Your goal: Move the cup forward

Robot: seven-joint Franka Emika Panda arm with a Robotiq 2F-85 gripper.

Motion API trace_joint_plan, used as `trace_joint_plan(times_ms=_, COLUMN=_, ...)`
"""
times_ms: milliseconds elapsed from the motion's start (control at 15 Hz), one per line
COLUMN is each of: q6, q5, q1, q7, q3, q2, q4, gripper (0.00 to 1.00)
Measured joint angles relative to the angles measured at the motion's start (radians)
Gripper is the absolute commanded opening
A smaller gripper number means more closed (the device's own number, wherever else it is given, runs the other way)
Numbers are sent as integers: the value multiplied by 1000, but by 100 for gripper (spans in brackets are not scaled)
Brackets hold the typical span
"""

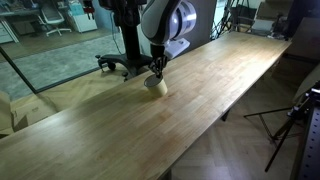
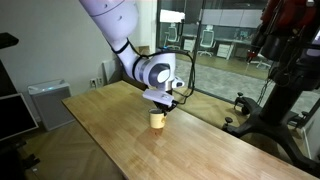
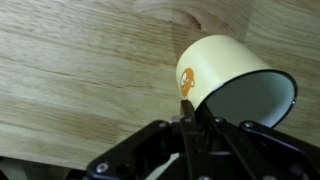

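The robot will next carry the cup (image 1: pixel 157 88) in its gripper over to the bare wood nearer its own base, and let go of the cup's rim there.
The cup (image 1: pixel 157 88) is small and cream with a dark rim. It is a short way in from the table's edge in both exterior views (image 2: pixel 157 121). In the wrist view the cup (image 3: pixel 218 62) fills the upper right, showing an orange mark on its side and a greyish inside. My gripper (image 3: pixel 196 102) is shut on the cup's rim, with one finger outside the wall and the other inside. In the exterior views the gripper (image 1: pixel 157 72) (image 2: pixel 161 104) comes down onto the cup from above. I cannot tell whether the cup's base touches the wood.
The long wooden table (image 1: pixel 215 95) (image 2: pixel 120 130) stretches away from the cup. Beyond the table edge stand a robot's wheeled base (image 1: pixel 118 64), glass walls and a tripod (image 1: pixel 290 125). A grey-white air purifier (image 2: pixel 45 103) stands by the table's end.
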Motion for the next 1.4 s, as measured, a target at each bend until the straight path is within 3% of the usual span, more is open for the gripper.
trace_joint_plan(times_ms=533, q6=321, q5=95, q1=29, q7=186, q3=-8, q2=-134, q4=-347, gripper=2)
trace_joint_plan(times_ms=933, q6=513, q5=198, q1=-3, q7=227, q3=49, q2=-185, q4=-521, gripper=2)
trace_joint_plan(times_ms=1133, q6=564, q5=214, q1=-89, q7=229, q3=148, q2=-193, q4=-578, gripper=2)
trace_joint_plan(times_ms=1400, q6=590, q5=210, q1=-282, q7=227, q3=357, q2=-177, q4=-653, gripper=2)
